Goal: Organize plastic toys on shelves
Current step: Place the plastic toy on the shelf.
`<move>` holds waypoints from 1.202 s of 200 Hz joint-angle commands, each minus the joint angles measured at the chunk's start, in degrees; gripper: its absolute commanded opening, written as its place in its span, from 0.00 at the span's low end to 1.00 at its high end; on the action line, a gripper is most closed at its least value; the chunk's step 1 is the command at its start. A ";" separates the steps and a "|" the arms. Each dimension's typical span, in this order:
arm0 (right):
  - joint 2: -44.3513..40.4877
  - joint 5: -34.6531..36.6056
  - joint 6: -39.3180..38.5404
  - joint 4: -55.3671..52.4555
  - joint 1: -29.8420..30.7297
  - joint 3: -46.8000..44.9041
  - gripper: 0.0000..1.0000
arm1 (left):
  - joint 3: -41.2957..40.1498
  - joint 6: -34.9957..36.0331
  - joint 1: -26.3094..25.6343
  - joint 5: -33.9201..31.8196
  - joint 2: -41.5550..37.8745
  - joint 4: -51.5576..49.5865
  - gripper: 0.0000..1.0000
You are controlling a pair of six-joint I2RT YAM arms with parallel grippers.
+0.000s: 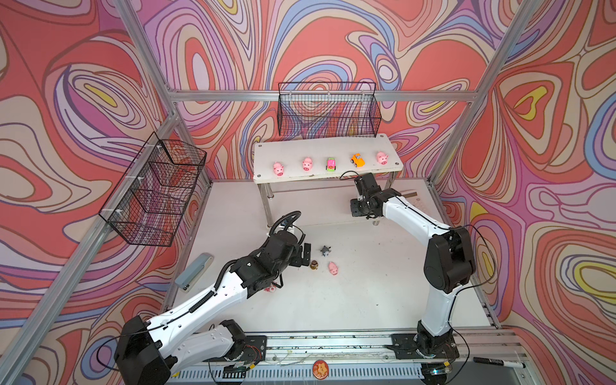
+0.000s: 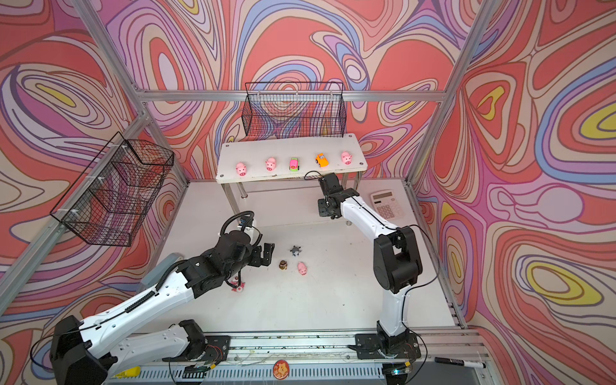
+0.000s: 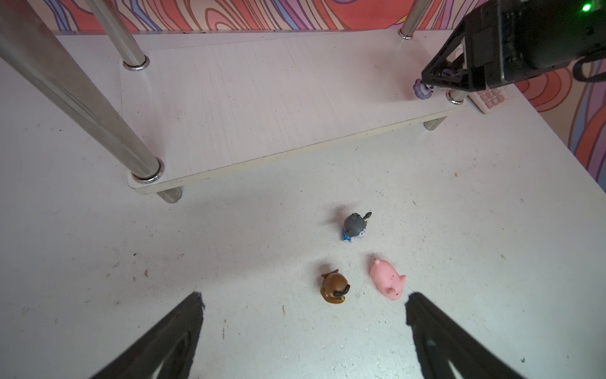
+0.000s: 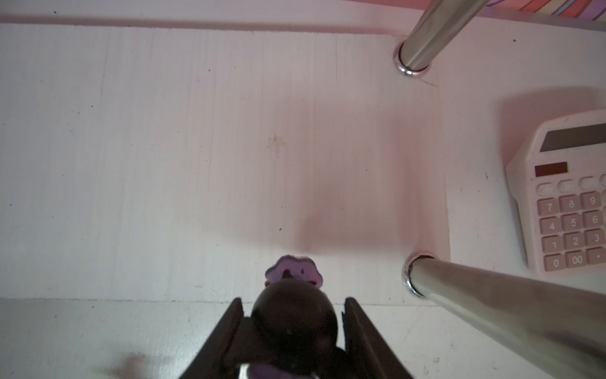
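Observation:
I will move my right gripper down next and release the dark figurine on the lower board's front strip [image 4: 332, 284] beside the chrome leg [image 4: 492, 295], because that spot is just below the gripper.
The shelves' top board [image 1: 333, 145] carries three pink pigs [image 1: 278, 169], a pink-green car [image 1: 330, 164] and an orange car [image 1: 357, 160]. On the table lie a grey figurine [image 3: 355, 226], a brown figurine [image 3: 334, 287] and a pink pig [image 3: 387, 279], just ahead of my open left gripper [image 3: 303, 298]. My right gripper [image 4: 293, 303] is shut on a dark-headed figurine [image 4: 293, 315] with a purple base. It holds the figurine at the front edge of the lower board [image 4: 196, 147], close to a chrome leg [image 4: 492, 295]. A small pink toy [image 1: 270, 289] is half hidden under my left arm.
A pink-keyed calculator [image 2: 386, 205] lies right of the rack. A grey stapler [image 1: 194, 271] sits at the table's left edge. Black wire baskets hang on the back wall [image 1: 328, 111] and the left wall [image 1: 156, 190]. A marker [image 1: 498, 362] rests at the front right.

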 commanded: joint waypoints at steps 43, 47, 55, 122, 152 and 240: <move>-1.47 -1.54 0.03 4.76 -0.56 -3.90 0.44 | 1.46 0.22 -0.36 -0.12 -0.79 -1.12 1.00; -1.43 -1.65 0.02 4.87 -0.58 -4.01 0.44 | 1.58 0.23 -0.40 -0.11 -0.66 -1.14 1.00; -1.32 -1.65 -0.02 4.97 -0.55 -4.01 0.44 | 1.71 0.21 -0.38 0.04 -0.47 -1.22 1.00; -0.57 -1.21 -0.22 4.19 -0.53 -3.09 0.45 | 2.27 -0.06 -0.35 0.43 -0.41 -1.56 1.00; -0.07 -1.17 -0.22 3.82 -0.54 -2.41 0.46 | 2.26 -0.24 -0.40 0.42 -0.65 -1.83 1.00; 2.06 -0.80 -0.49 1.97 -0.61 0.68 0.52 | 2.38 0.11 -0.37 -0.11 -1.23 -2.13 1.00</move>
